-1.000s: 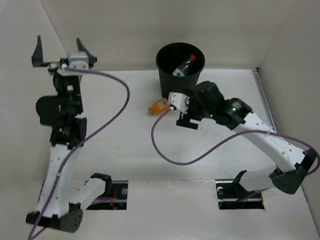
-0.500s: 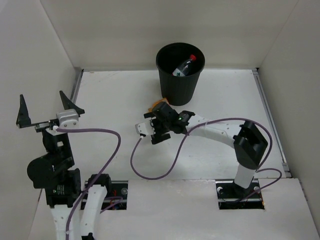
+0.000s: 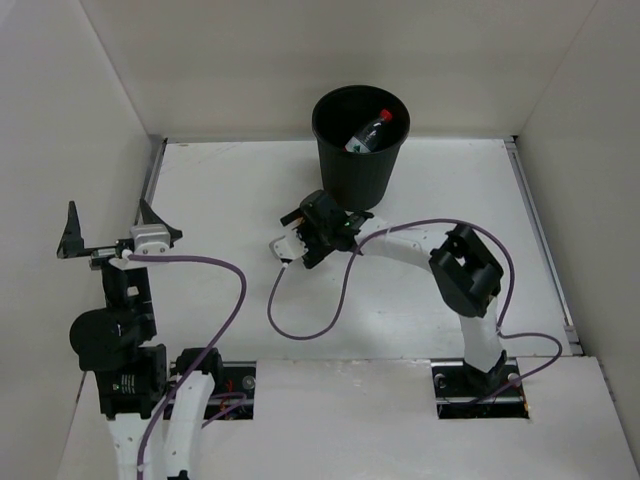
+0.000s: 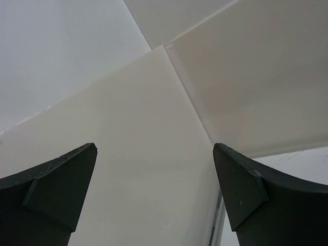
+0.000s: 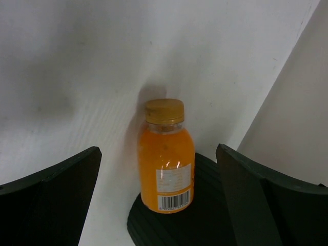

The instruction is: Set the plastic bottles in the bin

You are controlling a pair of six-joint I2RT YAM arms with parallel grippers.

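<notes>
The orange bottle lies lined up below the right gripper's open fingers, so the gripper will next come down over the orange bottle's labelled body (image 5: 167,177) and close its fingers across it.
The black bin (image 3: 360,165) stands at the back middle of the table. A clear bottle with a red label and red cap (image 3: 368,132) lies inside it. The short orange bottle (image 5: 166,159) lies on the table against the bin's base (image 5: 205,225). In the top view my right gripper covers it. My right gripper (image 3: 322,210) is open and low at the bin's left foot, with the orange bottle between its fingers (image 5: 51,200), untouched. My left gripper (image 3: 112,228) is open, empty and raised at the far left. The clear bottle with the white cap is out of view.
White walls enclose the table (image 3: 230,200) on three sides. The right arm's purple cable (image 3: 300,330) loops across the table in front of the bin. The left wrist view shows only a wall corner (image 4: 164,48).
My right gripper has swung in low towards the bin's base, and the orange bottle now lies between its open fingers. My left arm has pulled back from the far left corner towards its base.
</notes>
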